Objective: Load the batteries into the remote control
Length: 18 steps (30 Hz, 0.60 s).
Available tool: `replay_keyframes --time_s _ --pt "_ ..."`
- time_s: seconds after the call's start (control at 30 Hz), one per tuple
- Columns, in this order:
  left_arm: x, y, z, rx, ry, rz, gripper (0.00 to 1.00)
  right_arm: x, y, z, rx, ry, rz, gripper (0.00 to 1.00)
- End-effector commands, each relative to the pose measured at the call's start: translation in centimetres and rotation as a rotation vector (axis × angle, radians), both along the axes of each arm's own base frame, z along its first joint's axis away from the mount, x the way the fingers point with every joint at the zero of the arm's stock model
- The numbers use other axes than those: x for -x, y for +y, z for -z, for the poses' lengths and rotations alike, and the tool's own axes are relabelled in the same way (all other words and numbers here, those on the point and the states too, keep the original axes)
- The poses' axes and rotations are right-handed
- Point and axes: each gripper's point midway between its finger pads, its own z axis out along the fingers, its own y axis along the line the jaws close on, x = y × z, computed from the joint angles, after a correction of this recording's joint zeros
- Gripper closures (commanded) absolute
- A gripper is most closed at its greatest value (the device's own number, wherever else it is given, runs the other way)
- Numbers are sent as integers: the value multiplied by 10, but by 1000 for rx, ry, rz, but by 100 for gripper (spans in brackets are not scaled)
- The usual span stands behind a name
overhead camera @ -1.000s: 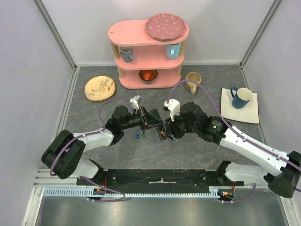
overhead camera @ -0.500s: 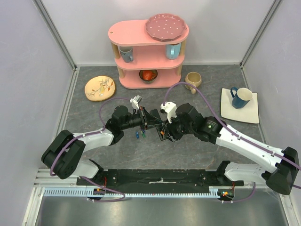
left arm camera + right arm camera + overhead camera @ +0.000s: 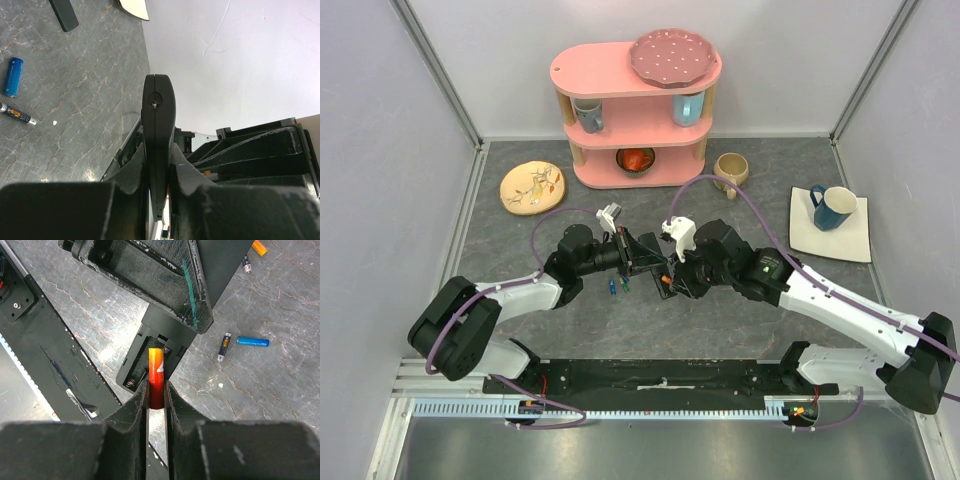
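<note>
Next, my right gripper draws the red-orange battery out of the remote control's battery hollow point(image 3: 137, 367). It then lowers it to release on the bare tabletop point(image 3: 234, 375) beside the dark battery, below the gripper.
My left gripper point(image 3: 646, 262) is shut on the black remote control point(image 3: 658, 270) and holds it above the table; the left wrist view shows the remote point(image 3: 158, 120) edge-on between the jaws. My right gripper point(image 3: 156, 390) is shut on a red-orange battery point(image 3: 156, 372), whose tip sits in the remote's open battery recess point(image 3: 137, 367), beside a spring. Loose batteries lie on the table: a blue one point(image 3: 252, 341), a dark one point(image 3: 223, 346), an orange one point(image 3: 259, 247). The blue one point(image 3: 13, 76) and the dark one point(image 3: 17, 115) also show in the left wrist view.
A pink shelf point(image 3: 635, 100) with cups and a bowl stands at the back. A patterned plate point(image 3: 532, 187) lies back left, a beige mug point(image 3: 730, 170) back centre, a blue mug point(image 3: 835, 207) on a white square plate point(image 3: 855, 245) at right. A black flat piece point(image 3: 64, 14) lies on the table.
My right gripper has moved down a little and closed on the battery in the remote held by the left gripper. The left arm has stayed put.
</note>
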Motion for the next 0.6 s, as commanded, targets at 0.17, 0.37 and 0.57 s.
replay_keyframes --time_s 0.17,0.37,0.57 --pt "3 0 -10 11 -96 30 98 -7 -2 -59 -108 -130 24 88" --pt "20 5 -21 85 -161 90 98 -33 -39 -39 44 -204 205 100" --pt "55 19 -29 147 -216 189 98 -49 -76 32 275 -172 309 100"
